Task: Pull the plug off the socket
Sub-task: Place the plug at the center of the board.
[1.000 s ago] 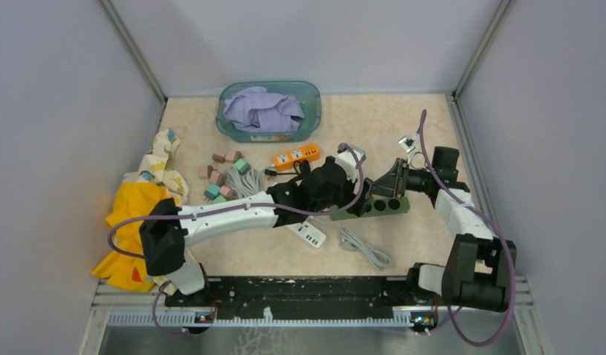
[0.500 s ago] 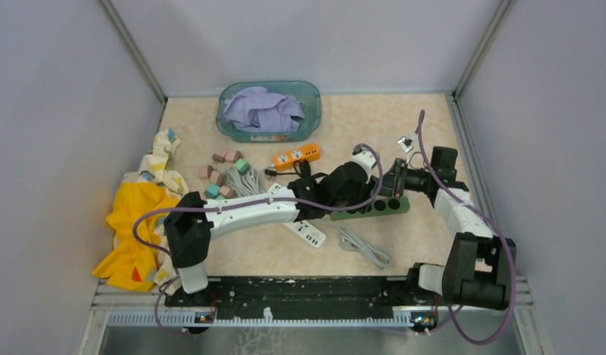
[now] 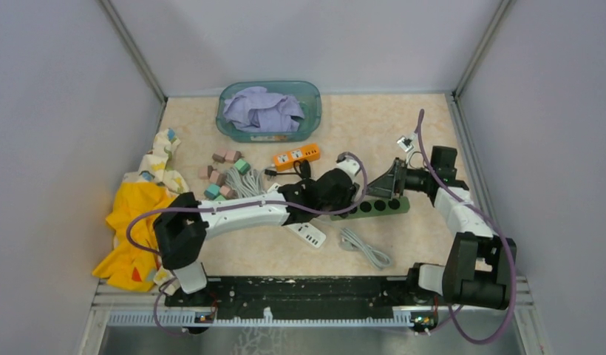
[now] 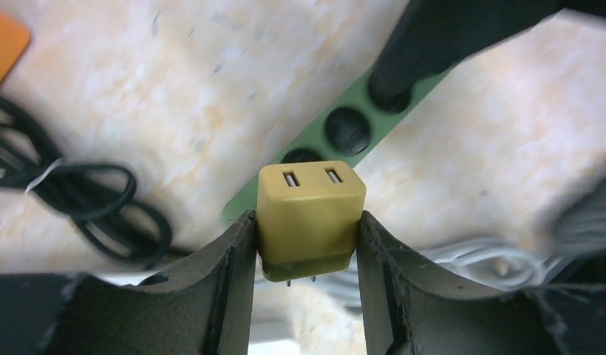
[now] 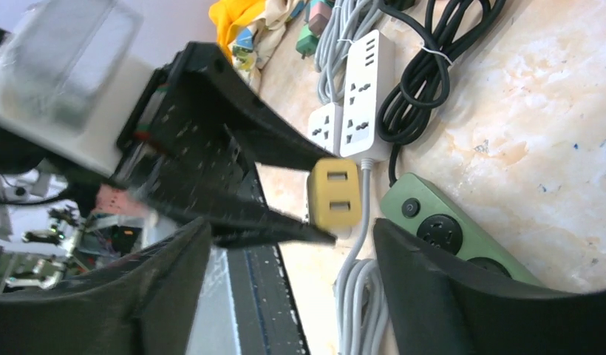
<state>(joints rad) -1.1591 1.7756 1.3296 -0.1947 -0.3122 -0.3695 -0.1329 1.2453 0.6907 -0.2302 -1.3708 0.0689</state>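
Observation:
The left gripper carries the plug to the coloured blocks on its left in the top view next and releases it, since the plug is off the socket.
The plug [image 4: 309,214] is a small yellow block, and my left gripper [image 4: 306,218] is shut on its two sides. Its metal prongs show bare below it, clear of the socket. The socket is a green power strip [image 4: 321,144] with round outlets, lying on the table just beyond the plug [image 5: 333,192]. From above, the left gripper [image 3: 355,194] sits over the left end of the strip [image 3: 374,207], and the plug is hidden there. My right gripper [image 3: 383,188] stands open by the strip's right part, holding nothing. In its own view the right gripper [image 5: 293,237] frames the yellow plug in the left gripper's fingers.
A white power strip [image 3: 307,235] and a coiled grey cable [image 3: 365,248] lie in front of the socket. An orange strip [image 3: 296,157], a black cable [image 3: 300,174], coloured blocks [image 3: 222,174] and a teal bin of cloth [image 3: 269,109] are behind. Yellow cloth [image 3: 137,222] lies left.
My left gripper has closed on the yellow plug and drawn back to the left with it. My right gripper, shut before, has opened beside the green strip.

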